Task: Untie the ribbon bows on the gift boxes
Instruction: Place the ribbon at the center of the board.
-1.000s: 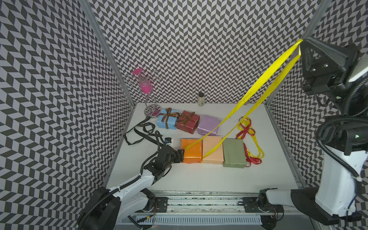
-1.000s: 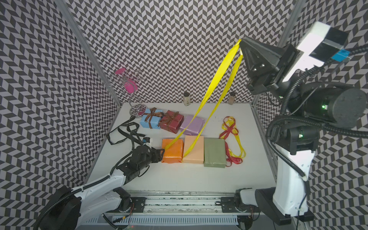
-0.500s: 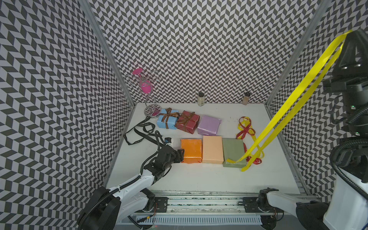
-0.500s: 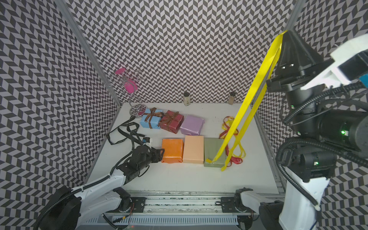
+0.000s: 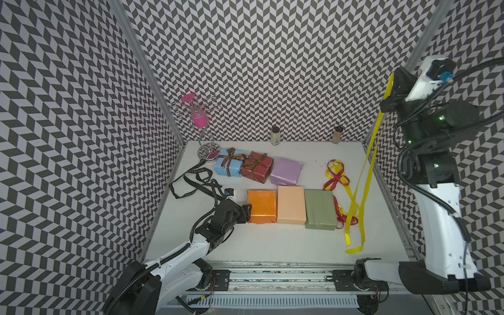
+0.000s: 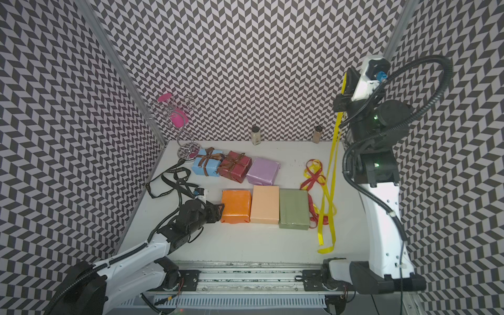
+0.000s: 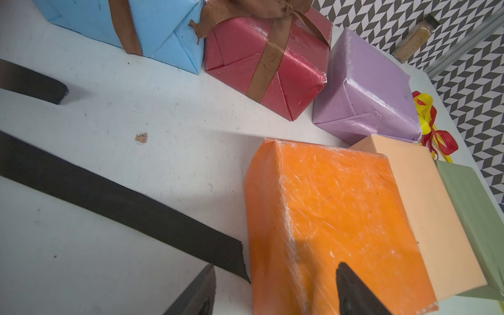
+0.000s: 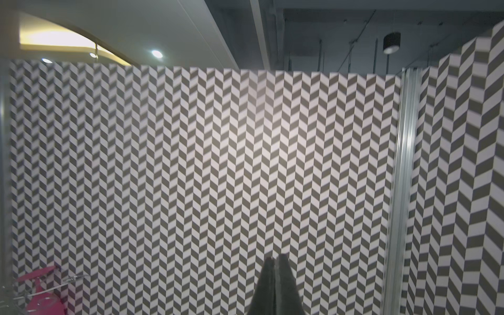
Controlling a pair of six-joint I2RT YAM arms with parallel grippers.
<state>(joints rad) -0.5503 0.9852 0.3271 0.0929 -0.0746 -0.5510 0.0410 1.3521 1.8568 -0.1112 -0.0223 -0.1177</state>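
The spot at the red and yellow ribbon tangle (image 5: pixel 336 174) is clear of the boxes. My right gripper should go down there next and let go of the long yellow ribbon.
High at the right, my right gripper (image 5: pixel 392 77) is shut on a long yellow ribbon (image 5: pixel 374 136) that hangs down, its end lying on the table beside the olive box (image 5: pixel 319 208). In the right wrist view the jaws (image 8: pixel 275 257) are pressed together and the ribbon is hidden. My left gripper (image 5: pixel 246 211) (image 7: pixel 275 266) is open at the end of the orange box (image 7: pixel 327 212), one finger over it. The peach (image 5: pixel 291 204) and lilac (image 5: pixel 286 171) boxes are bare. Brown bows stay tied on the light blue (image 5: pixel 229 166) and dark red (image 5: pixel 257 170) boxes.
A red and yellow ribbon tangle (image 5: pixel 336 174) lies loose right of the boxes, and a black lettered ribbon (image 5: pixel 191 180) lies at the left. Two spice jars (image 5: pixel 276 135) (image 5: pixel 336 135) stand at the back wall. A wire stand with pink pieces (image 5: pixel 199 122) fills the back left corner.
My right gripper has swung right and back, drawing the yellow ribbon off the front-row boxes; it now hangs at the right. The left arm has not moved.
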